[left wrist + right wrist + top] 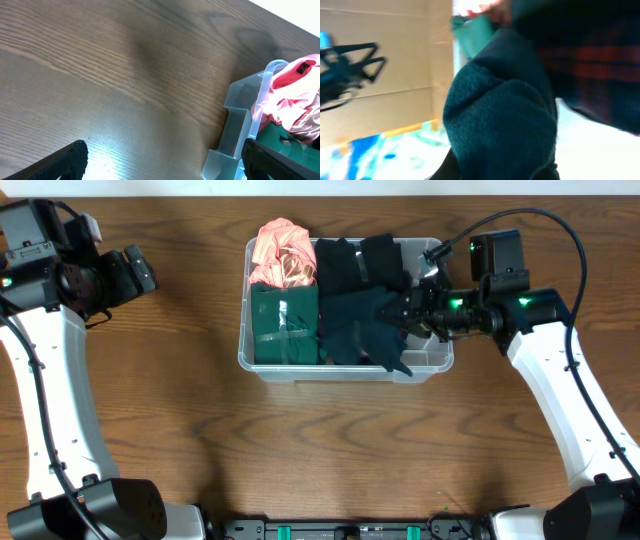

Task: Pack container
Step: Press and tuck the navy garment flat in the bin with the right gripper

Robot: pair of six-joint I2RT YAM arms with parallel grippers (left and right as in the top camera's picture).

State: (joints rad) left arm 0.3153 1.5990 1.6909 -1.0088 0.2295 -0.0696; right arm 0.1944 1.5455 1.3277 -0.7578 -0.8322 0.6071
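My right gripper moves down toward the container's near corner beside my arm next and releases the dark teal garment (368, 328), since that corner still lies bare.
The clear plastic container (246, 352) sits at the table's middle back. It holds a pink cloth (284, 255), a green folded item (285, 326), a black garment (355, 265) and a dark teal garment (368, 328). My right gripper (418, 310) is over the container's right end, shut on the dark teal garment (500, 120), which fills the right wrist view and hides the fingertips. My left gripper (135, 272) is open and empty, well left of the container. The left wrist view shows the container's corner (232, 135) and the pink cloth (292, 95).
Bare brown wooden table (150, 430) surrounds the container. The left wrist view shows wood grain (110, 75) between the fingers. The arms' bases stand at the front left and front right corners.
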